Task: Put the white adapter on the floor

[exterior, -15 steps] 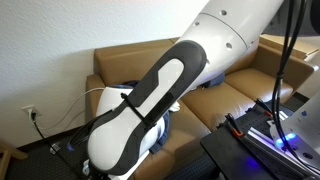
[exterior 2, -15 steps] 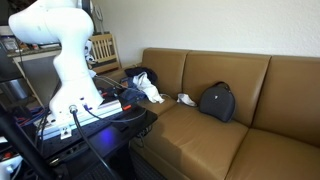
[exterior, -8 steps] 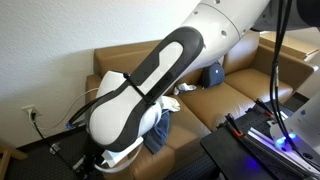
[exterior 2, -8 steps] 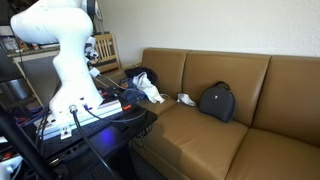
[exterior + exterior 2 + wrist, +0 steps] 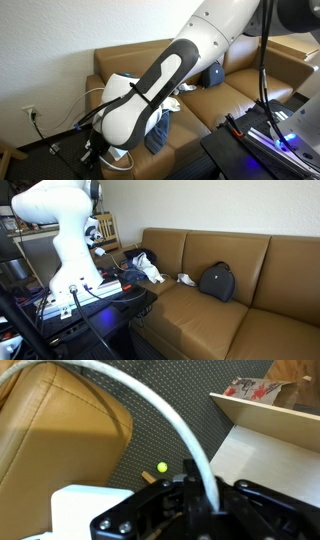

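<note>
The dark carpet floor beyond the sofa's end (image 5: 62, 161) (image 5: 152, 444) is below the robot's gripper and outward of it, so the gripper should next move outward and down to let go of the cord over open floor.
In the wrist view my gripper (image 5: 205, 500) is shut on the long thin white cord (image 5: 150, 405), which arcs from the top left down into the jaws. A white block (image 5: 85, 510), apparently the white adapter, lies at the lower left beside the jaws. The dark carpet floor (image 5: 165, 435) is just below. In an exterior view the gripper (image 5: 93, 152) hangs low beside the sofa's end, with the cord (image 5: 92, 97) looping out beside it.
A tan sofa (image 5: 240, 95) holds blue clothes (image 5: 158, 130) and a dark bag (image 5: 215, 281). A small yellow-green ball (image 5: 162, 467) lies on the carpet. A wooden shelf (image 5: 265, 435) stands close by. A wall socket (image 5: 29, 112) with cables is nearby.
The arm has moved a short way level at the sofa's end, carrying the cord along. The sofa's things have not moved.
</note>
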`<state>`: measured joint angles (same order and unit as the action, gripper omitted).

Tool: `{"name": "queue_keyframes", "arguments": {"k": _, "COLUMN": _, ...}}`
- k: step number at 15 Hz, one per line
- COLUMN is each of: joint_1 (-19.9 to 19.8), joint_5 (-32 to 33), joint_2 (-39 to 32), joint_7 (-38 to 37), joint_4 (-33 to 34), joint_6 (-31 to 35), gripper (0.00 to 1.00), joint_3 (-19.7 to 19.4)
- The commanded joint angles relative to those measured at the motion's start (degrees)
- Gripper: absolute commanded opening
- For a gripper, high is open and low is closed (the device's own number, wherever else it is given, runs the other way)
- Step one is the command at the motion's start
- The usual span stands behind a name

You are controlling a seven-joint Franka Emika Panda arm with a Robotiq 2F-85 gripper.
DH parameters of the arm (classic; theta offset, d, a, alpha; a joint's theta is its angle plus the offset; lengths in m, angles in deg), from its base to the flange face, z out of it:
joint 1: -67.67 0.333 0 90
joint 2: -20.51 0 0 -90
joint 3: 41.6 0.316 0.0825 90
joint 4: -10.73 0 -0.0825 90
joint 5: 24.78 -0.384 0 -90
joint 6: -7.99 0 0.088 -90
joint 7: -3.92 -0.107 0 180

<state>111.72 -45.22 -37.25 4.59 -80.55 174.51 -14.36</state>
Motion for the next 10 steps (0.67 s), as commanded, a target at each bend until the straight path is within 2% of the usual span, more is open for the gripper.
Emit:
{"name": "queue_keyframes", "arguments": {"k": 1, "joint_1": -0.05, "joint_5": 2.90, "joint_2": -0.46, "joint_7": -4.33, "joint_4": 0.73, "joint_6": -3.51, "gripper": 0.00, "joint_3": -0.23}}
{"name": "queue_keyframes", "arguments": {"k": 2, "joint_1": -0.69, "joint_5": 3.61, "joint_2": -1.09, "joint_7": -2.91, "joint_4": 0.43, "joint_6": -0.63, "gripper": 0.00, "joint_3": 0.69}}
{"name": "queue_keyframes", "arguments": {"k": 5, "joint_1": -0.60, "joint_5": 4.34, "joint_2": -1.25, "joint_7": -3.45, "joint_4": 0.45, "joint_6": -0.70, "gripper": 0.01, "joint_3": 0.63}}
{"name": "queue_keyframes", "arguments": {"k": 6, "joint_1": -1.86, "joint_5": 3.95, "joint_2": -1.78, "joint_7": -2.36, "joint_4": 0.16, "joint_6": -0.14, "gripper": 0.00, "joint_3": 1.94}}
{"name": "queue_keyframes", "arguments": {"k": 8, "joint_1": -6.14, "joint_5": 2.73, "joint_2": -5.78, "joint_7": 2.14, "joint_4": 2.88, "joint_6": 2.66, "gripper": 0.00, "joint_3": 8.47}}
{"name": "queue_keyframes", "arguments": {"k": 10, "joint_1": -7.27, "joint_5": 3.74, "joint_2": -9.41, "joint_7": 3.26, "joint_4": 6.31, "joint_6": 8.06, "gripper": 0.00, "joint_3": 12.38}}
